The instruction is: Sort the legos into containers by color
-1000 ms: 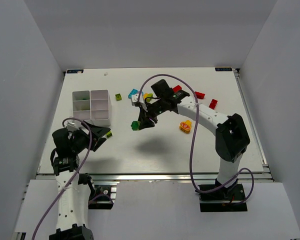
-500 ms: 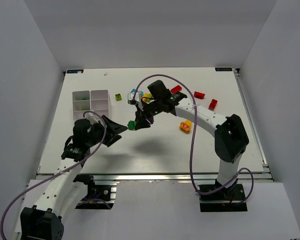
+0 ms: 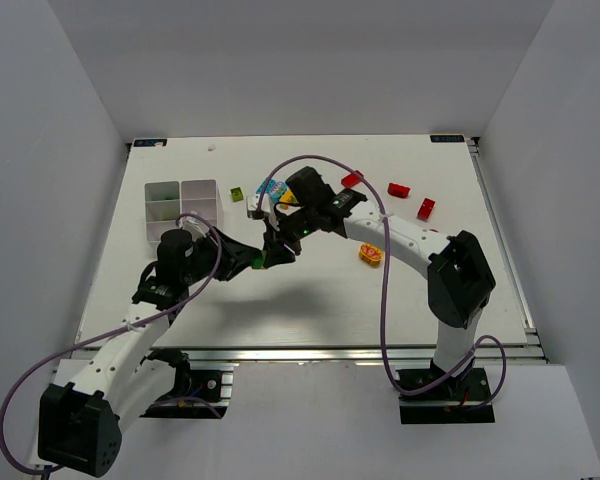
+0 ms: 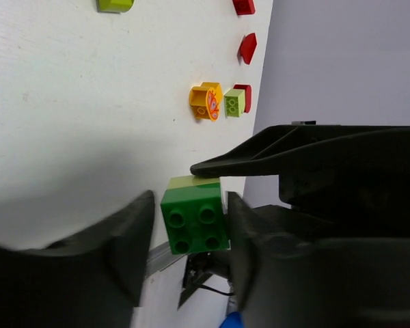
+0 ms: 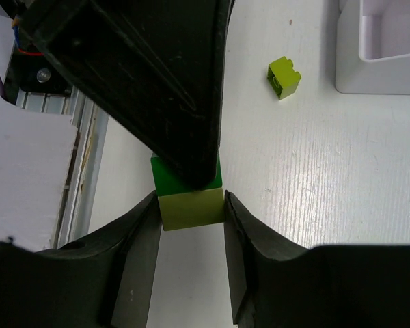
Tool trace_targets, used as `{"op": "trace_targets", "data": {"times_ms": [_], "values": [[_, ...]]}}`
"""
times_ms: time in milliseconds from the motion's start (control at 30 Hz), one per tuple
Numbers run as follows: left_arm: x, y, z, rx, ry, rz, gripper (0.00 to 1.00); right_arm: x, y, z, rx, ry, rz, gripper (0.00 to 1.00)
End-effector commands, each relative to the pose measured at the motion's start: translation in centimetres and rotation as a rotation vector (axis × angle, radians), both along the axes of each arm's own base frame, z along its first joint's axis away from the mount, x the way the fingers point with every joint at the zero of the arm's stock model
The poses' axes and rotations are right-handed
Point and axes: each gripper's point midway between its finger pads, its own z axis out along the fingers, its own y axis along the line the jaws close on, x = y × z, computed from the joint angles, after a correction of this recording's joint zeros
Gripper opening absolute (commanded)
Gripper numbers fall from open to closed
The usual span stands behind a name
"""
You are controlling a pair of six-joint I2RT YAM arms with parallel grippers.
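Note:
The robot's left gripper should swing outward next and let go of the green brick over the tray's far outer section (image 3: 162, 191), which is to the left in the top view.
A green brick (image 4: 195, 217) and a lime brick (image 5: 190, 208) are stuck together and held above the table near its middle. My right gripper (image 5: 190, 205) is shut on the lime half and comes in from the upper right (image 3: 277, 250). My left gripper (image 4: 191, 205) reaches in from the left (image 3: 250, 260) and straddles the green half. One finger touches it; a thin gap shows at the other. In the right wrist view a left finger covers most of the green brick (image 5: 161, 179). The white tray (image 3: 220, 215) stands at the far left.
Loose bricks lie across the far half: lime (image 3: 237, 194), cyan (image 3: 272, 187), red ones (image 3: 352, 179) (image 3: 399, 190) (image 3: 426, 208) and a yellow-orange piece (image 3: 370, 253). A corner of the tray (image 5: 348, 68) and a lime brick (image 5: 284, 76) show under the right wrist.
My left arm swung from the near-left edge in to the middle and its jaws narrowed around the green brick. My right gripper shifted slightly left, still holding the brick pair.

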Motion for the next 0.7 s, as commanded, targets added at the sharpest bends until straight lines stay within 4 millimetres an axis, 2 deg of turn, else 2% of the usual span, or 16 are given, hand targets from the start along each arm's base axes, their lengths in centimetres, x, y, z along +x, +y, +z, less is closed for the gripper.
{"op": "trace_targets", "data": {"times_ms": [0,267,300,333,400,467,500,567,633,667], "values": [[0.6,-0.5,1.9,-0.021,-0.06,-0.01,0.5,0.2,0.3,1.5,0.042,-0.053,0.0,0.0],[0.2,-0.2,1.7,0.003,-0.055,-0.011,0.08,0.6,0.0,0.6,0.019,-0.06,-0.017,0.0],[0.1,0.1,1.2,0.03,-0.039,-0.007,0.04,0.6,-0.1,0.4,0.013,-0.059,-0.018,0.0],[0.3,0.2,1.8,0.045,-0.052,0.001,0.01,0.7,-0.4,0.2,0.008,-0.059,-0.023,0.0],[0.7,1.2,1.2,0.095,-0.028,0.028,0.0,0.8,-0.8,0.0,0.002,-0.056,-0.03,0.0],[1.3,2.0,1.9,0.107,-0.034,0.043,0.0,0.9,-1.3,-0.4,-0.007,-0.056,-0.038,0.0],[1.8,3.0,1.7,0.117,-0.023,0.061,0.0,0.9,-1.6,-0.3,-0.006,-0.062,-0.041,0.0],[2.7,4.2,3.0,0.117,-0.045,0.082,0.0,0.8,-2.1,-0.9,-0.015,-0.057,-0.045,0.0],[3.7,6.0,3.2,0.131,-0.041,0.102,0.0,0.9,-2.5,-0.8,-0.012,-0.063,-0.051,0.0],[4.4,6.9,4.3,0.139,-0.051,0.12,0.0,0.7,-2.6,-1.1,-0.015,-0.058,-0.05,0.0]]}}
